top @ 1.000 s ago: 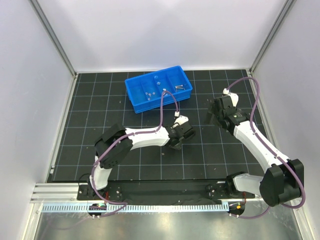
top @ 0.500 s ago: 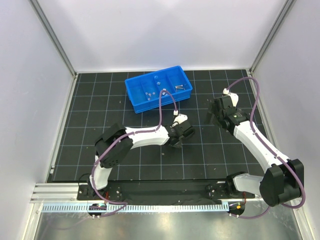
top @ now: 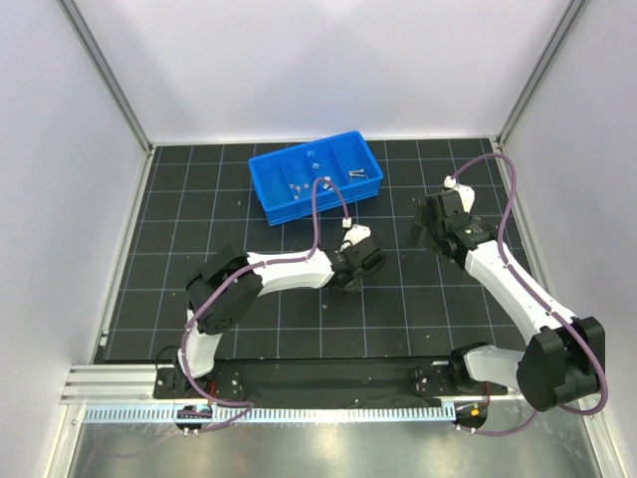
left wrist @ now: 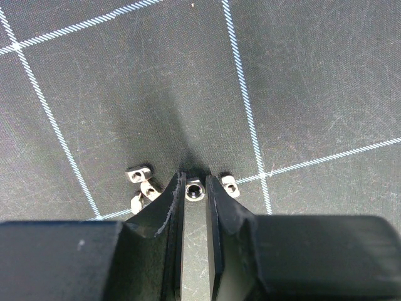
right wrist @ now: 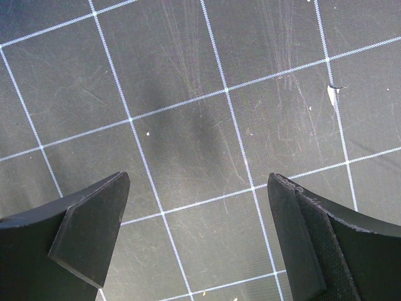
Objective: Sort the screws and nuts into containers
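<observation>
The silver nut needs to go into the blue tray's nut section (top: 299, 187), where small nuts already lie. My left gripper should first lift it and carry it outward.
In the left wrist view my left gripper (left wrist: 194, 183) is down on the black grid mat, its jaws closed against both sides of a small silver nut (left wrist: 194, 190). More nuts lie loose just outside the fingers: three in a cluster on the left (left wrist: 139, 173) and one on the right (left wrist: 230, 185). From above, the left gripper (top: 349, 283) is near the mat's middle, below the blue tray (top: 318, 210). The tray's compartments hold nuts (top: 296, 186) and screws (top: 360, 174). My right gripper (top: 426, 232) hangs open over bare mat (right wrist: 197, 188).
White side walls and aluminium posts enclose the mat. The tray stands tilted at the back centre. A small white fleck (right wrist: 331, 94) lies on the mat near the right gripper.
The left jaws have narrowed onto the nut and the left wrist has shifted slightly left. The right arm has not moved.
</observation>
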